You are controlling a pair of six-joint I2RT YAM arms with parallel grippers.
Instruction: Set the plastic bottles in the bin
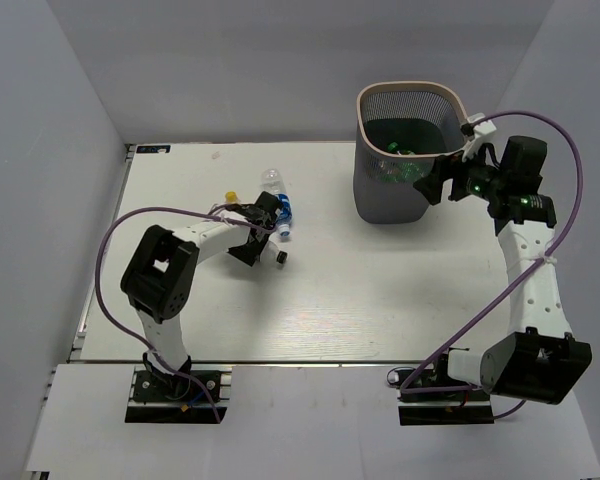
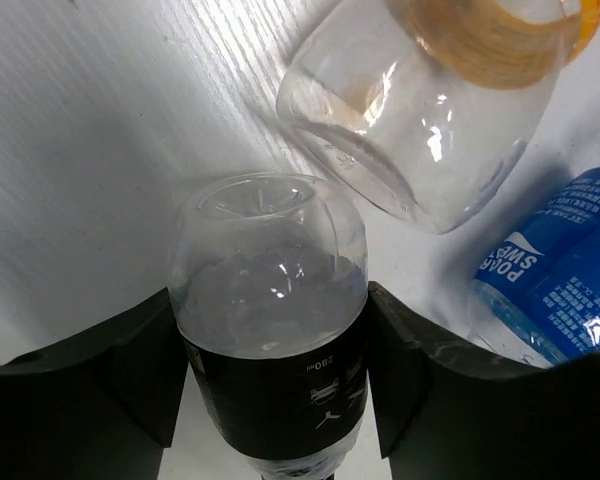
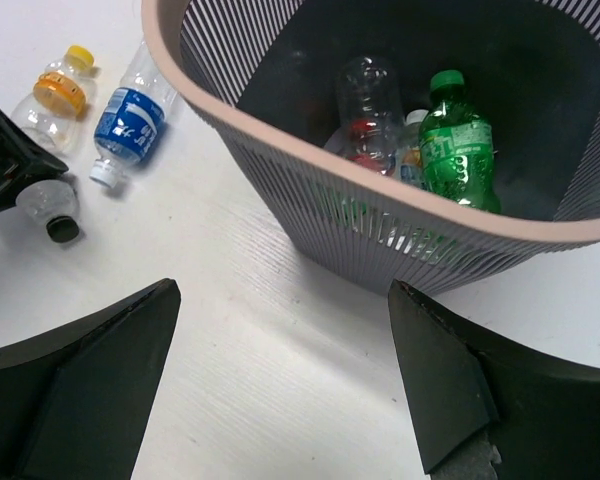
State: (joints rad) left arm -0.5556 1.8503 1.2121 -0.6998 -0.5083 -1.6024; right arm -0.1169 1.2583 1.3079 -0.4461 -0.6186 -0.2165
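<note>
The robot needs to lift the bottle in its left gripper high next, then swing it away from the robot's base over the bin's open top [image 1: 411, 121].
My left gripper [image 2: 270, 300] is shut on a clear bottle with a black label [image 2: 270, 300], one finger on each side, low over the table. In the top view its black cap [image 1: 280, 258] sticks out of the gripper [image 1: 263, 238]. A blue-labelled bottle [image 2: 565, 270] and an orange-banded, yellow-capped bottle [image 2: 430, 110] lie just beyond it. The dark grey mesh bin [image 1: 385, 190] stands at the back right. It holds a green bottle [image 3: 458, 140] and a clear red-labelled one [image 3: 368, 100]. My right gripper [image 3: 282, 290] is open and empty beside the bin's rim [image 1: 442, 185].
The blue-labelled bottle [image 1: 284, 215] and the yellow-capped one [image 1: 235, 198] lie side by side left of the bin. The white table ends at grey walls on the left, the back and the right. My right arm's purple cable [image 1: 570, 170] loops past the bin.
</note>
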